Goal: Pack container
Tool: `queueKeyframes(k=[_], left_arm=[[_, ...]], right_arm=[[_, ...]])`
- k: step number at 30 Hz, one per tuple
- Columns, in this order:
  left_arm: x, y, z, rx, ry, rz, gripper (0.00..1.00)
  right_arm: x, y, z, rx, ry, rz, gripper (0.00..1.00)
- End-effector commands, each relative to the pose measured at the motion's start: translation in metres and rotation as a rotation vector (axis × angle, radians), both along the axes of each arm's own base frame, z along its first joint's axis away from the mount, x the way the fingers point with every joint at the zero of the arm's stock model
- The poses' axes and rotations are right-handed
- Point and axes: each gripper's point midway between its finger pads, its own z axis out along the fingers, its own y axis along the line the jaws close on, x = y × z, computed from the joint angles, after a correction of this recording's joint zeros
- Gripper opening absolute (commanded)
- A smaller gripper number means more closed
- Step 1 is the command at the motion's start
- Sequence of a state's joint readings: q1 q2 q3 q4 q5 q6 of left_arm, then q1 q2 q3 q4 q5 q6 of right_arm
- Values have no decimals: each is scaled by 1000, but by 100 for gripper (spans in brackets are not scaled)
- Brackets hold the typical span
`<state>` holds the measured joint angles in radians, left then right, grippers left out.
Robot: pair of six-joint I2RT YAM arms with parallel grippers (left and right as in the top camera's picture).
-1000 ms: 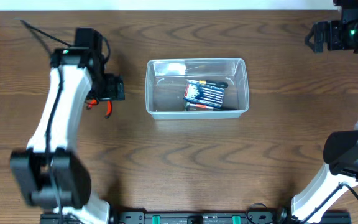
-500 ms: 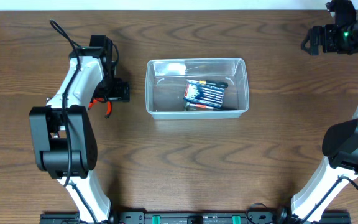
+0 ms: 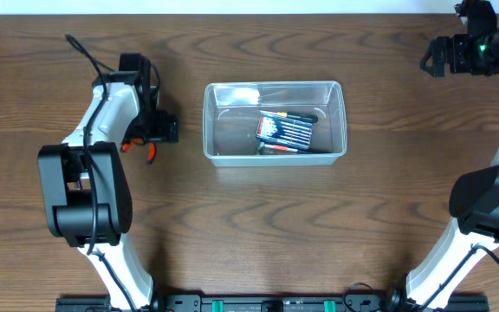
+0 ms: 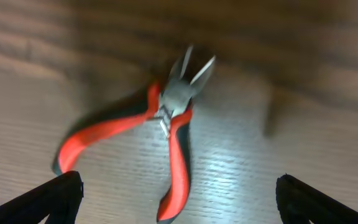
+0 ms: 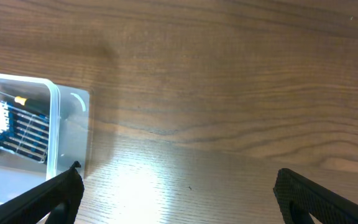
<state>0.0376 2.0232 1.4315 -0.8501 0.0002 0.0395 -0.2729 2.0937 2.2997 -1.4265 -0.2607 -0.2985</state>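
The pliers' handle nearer the container runs lengthwise between my fingers, and the other handle spreads off to the side. My left gripper should next go down onto that nearer handle and close.
The clear plastic container [image 3: 232,139] sits mid-table and holds a blue-and-red pack of small screwdrivers [image 3: 285,132]. Its corner also shows in the right wrist view [image 5: 67,130]. Red-handled pliers [image 3: 148,150] lie on the wood left of the container, half hidden by my left arm. In the left wrist view the pliers [image 4: 169,127] lie with jaws pointing away, between my spread fingers. My left gripper [image 4: 178,199] is open just above them, not touching. My right gripper [image 5: 178,193] is open and empty at the far right back of the table [image 3: 444,54].
The left arm's base link stands in front of the pliers, and its cable hangs left of them. The wooden table [image 3: 258,225] extends in front of the container. The table's back edge runs close behind both arms.
The left arm swung its upper link toward the back, then the gripper settled slightly left over the pliers. The right gripper shifted a little left and has held still since.
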Motion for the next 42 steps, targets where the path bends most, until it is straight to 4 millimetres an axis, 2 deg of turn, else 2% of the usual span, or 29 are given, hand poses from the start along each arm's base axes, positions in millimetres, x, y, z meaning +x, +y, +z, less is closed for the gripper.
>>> queueKeyframes(k=[1, 7, 21, 25, 30, 34, 37, 42], left_arm=[[-13, 1, -11, -16, 36, -5, 98], [-20, 1, -18, -17, 53, -6, 98], [-17, 1, -29, -15, 30, 14, 100], [-15, 1, -29, -16, 18, 75, 94], [-15, 1, -29, -17, 19, 90, 73], [-15, 1, -29, -17, 18, 90, 52], [-15, 1, -29, -17, 18, 90, 46], [-14, 1, -29, -17, 14, 89, 21]], right_arm=[[0, -1, -4, 6, 14, -13, 99], [0, -1, -4, 6, 14, -13, 99], [-1, -1, -5, 8, 19, -14, 99], [-1, 0, -5, 8, 19, -13, 99], [-1, -1, -5, 7, 19, -13, 99], [-1, 0, -5, 8, 21, -14, 99], [-1, 0, -5, 8, 21, -13, 99], [-1, 0, -5, 8, 21, -14, 99]])
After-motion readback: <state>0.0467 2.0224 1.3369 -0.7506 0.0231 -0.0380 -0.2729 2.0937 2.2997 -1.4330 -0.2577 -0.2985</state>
